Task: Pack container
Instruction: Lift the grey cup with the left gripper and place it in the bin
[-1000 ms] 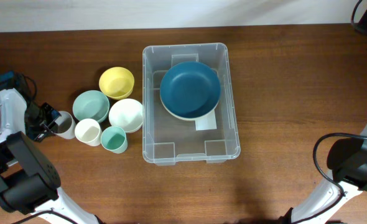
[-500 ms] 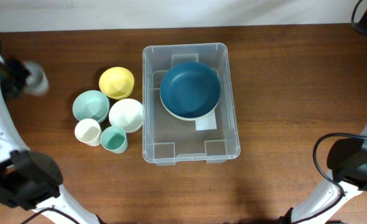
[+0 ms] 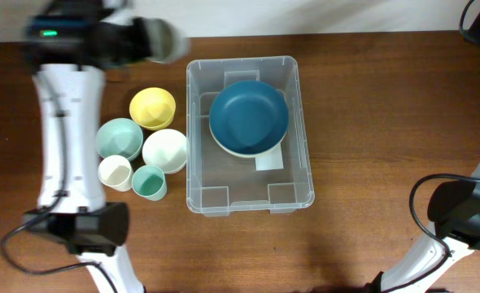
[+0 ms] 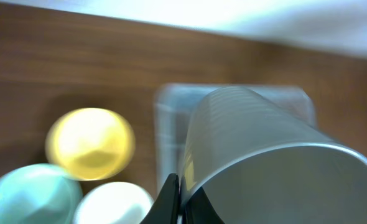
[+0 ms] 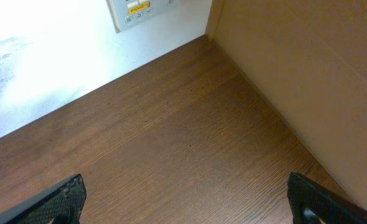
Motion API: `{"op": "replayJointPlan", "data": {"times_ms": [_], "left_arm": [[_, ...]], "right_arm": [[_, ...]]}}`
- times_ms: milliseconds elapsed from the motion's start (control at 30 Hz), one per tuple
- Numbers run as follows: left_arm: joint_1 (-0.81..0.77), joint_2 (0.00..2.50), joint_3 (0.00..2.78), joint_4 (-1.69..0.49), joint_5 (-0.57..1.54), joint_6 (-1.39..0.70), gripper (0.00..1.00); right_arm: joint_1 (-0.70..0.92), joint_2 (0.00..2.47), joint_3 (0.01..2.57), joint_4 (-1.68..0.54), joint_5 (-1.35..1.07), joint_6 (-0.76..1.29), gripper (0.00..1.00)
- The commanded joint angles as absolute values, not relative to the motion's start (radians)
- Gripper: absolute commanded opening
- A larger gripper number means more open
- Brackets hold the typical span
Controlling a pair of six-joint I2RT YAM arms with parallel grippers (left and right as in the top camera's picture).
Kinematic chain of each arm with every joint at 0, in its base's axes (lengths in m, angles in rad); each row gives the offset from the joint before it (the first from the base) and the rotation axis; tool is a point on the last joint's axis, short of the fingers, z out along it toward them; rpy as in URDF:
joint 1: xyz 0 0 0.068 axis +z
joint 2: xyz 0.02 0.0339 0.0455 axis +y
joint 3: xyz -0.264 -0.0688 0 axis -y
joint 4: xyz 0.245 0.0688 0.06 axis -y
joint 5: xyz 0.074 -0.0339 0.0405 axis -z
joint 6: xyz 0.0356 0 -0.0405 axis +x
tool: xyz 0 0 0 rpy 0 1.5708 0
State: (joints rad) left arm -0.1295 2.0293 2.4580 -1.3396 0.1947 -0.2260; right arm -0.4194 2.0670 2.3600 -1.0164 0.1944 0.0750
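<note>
The bottom of the container is free beside the dark blue bowl, so my left gripper will next swing across the container and back, lowering the cup beside its near edge (image 3: 236,176).
The container (image 3: 193,122) is a large clear bin at the table's middle, with a dark blue bowl (image 3: 248,116) inside its far half. My left gripper (image 3: 146,41), blurred, is at the back just left of the container's far left corner. It is shut on the rim of a grey cup (image 3: 165,39). In the left wrist view the fingers (image 4: 180,199) pinch the grey cup (image 4: 277,155), with the container (image 4: 168,118) blurred behind it. My right gripper (image 5: 186,199) is open and empty over bare wood.
Left of the container stand a yellow bowl (image 3: 152,107), a pale teal bowl (image 3: 119,137), a white bowl (image 3: 164,150), a white cup (image 3: 115,172) and a teal cup (image 3: 149,182). The right arm's base (image 3: 460,216) is at the front right.
My left arm has swung from the table's left edge up and to the right with the grey cup, to the container's far left corner. The right arm has not moved.
</note>
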Motion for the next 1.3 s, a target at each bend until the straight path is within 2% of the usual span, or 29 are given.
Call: {"op": "replayJointPlan", "data": {"times_ms": [0, 200, 467, 1267], "left_arm": [[-0.26, 2.063, 2.46, -1.352, 0.221, -0.138, 0.01], [-0.474, 2.109, 2.456, -1.446, 0.17, -0.07, 0.01], [-0.639, 2.223, 2.455, -1.534, 0.156, -0.07, 0.01], [-0.643, 2.405, 2.437, -1.573, 0.135, 0.043, 0.01]], "right_arm": [[-0.42, 2.065, 2.383, -1.013, 0.207, 0.08, 0.99], [-0.42, 2.065, 2.383, -1.013, 0.207, 0.08, 0.99], [-0.42, 2.065, 2.383, -1.013, 0.207, 0.08, 0.99], [-0.42, 2.065, 2.383, -1.013, 0.207, 0.08, 0.99]]}}
